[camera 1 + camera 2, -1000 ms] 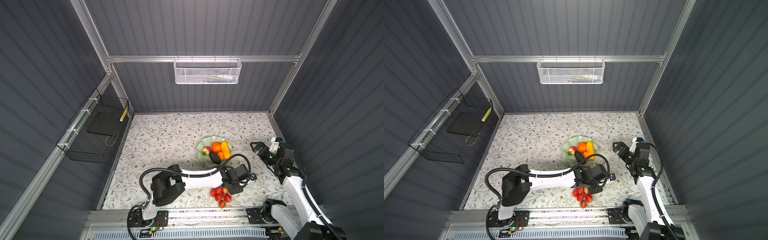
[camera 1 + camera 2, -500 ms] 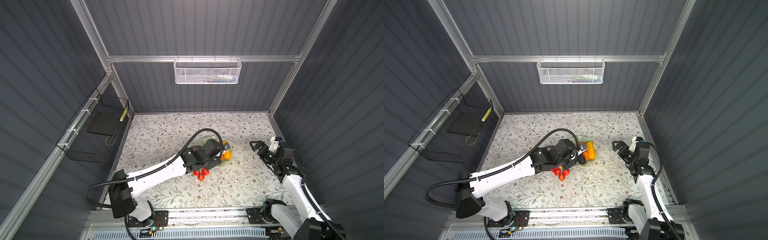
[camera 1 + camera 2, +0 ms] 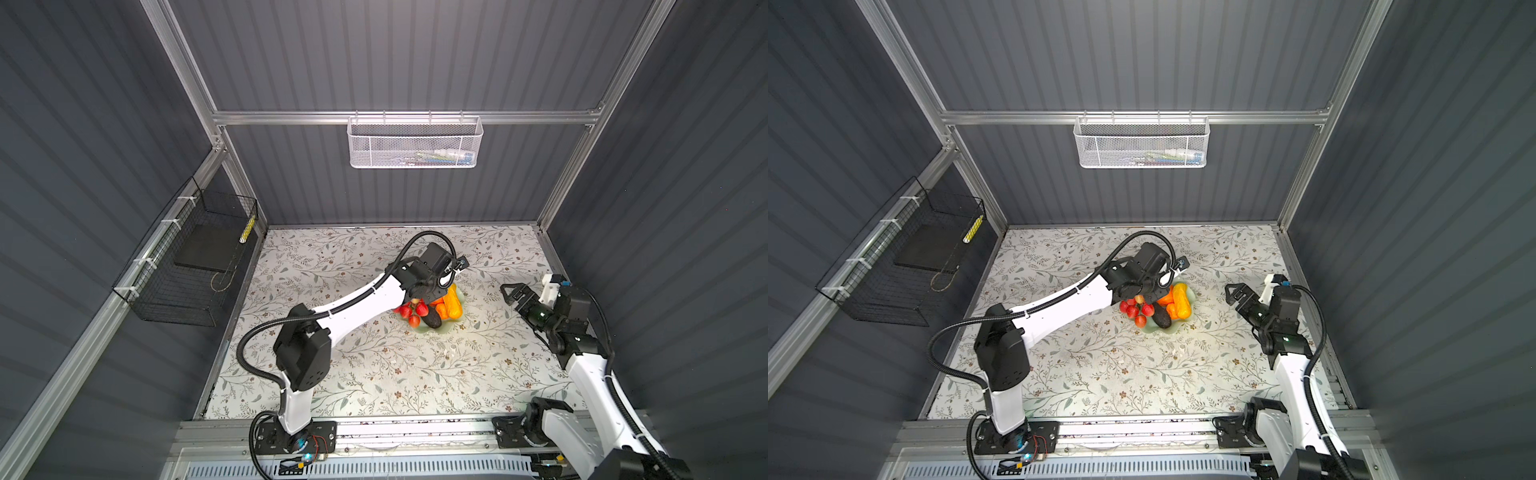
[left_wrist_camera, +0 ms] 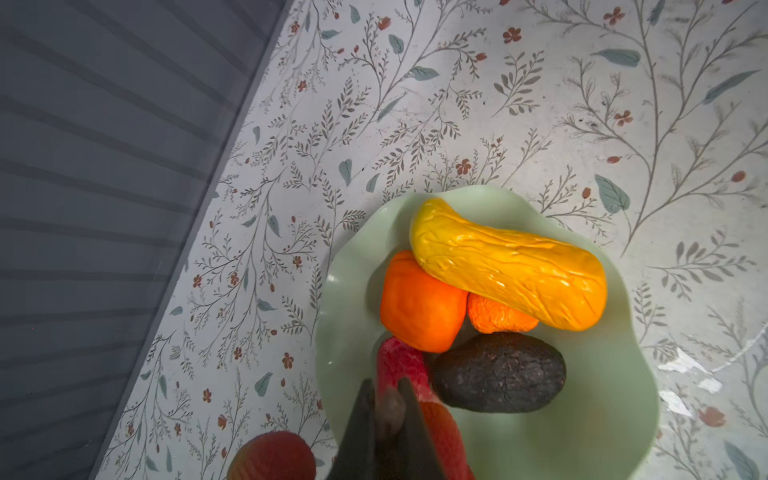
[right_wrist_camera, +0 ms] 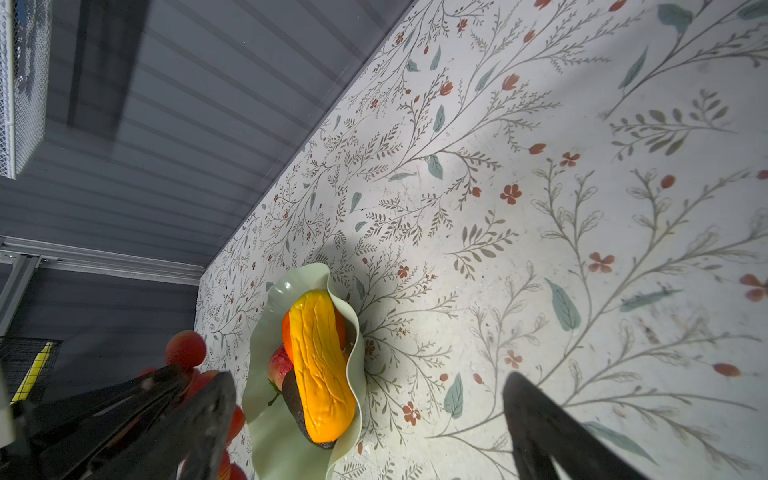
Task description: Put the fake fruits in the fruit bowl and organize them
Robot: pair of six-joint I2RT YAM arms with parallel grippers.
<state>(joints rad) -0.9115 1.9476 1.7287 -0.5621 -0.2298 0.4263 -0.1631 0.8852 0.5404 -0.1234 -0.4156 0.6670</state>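
The berries still hang over the bowl's rim, and the strawberry next to the avocado lies below. So I should next move my left gripper toward the gourd, lower it and let go of the berries' stem.
The mint-green fruit bowl sits right of the table's middle. In it lie the yellow-orange gourd, two oranges, the dark avocado and the strawberry. My left gripper is shut on the stem of the red berries, which hang over the bowl's left rim. My right gripper stands open and empty to the right of the bowl.
A white mesh basket hangs on the back wall. A black wire basket hangs on the left wall. The left arm stretches diagonally across the table's middle. Grey walls enclose the floral table on three sides.
My left arm carried the berries from the table's front up and back to the bowl's left rim, its jaws shut throughout. The right arm has stayed in place.
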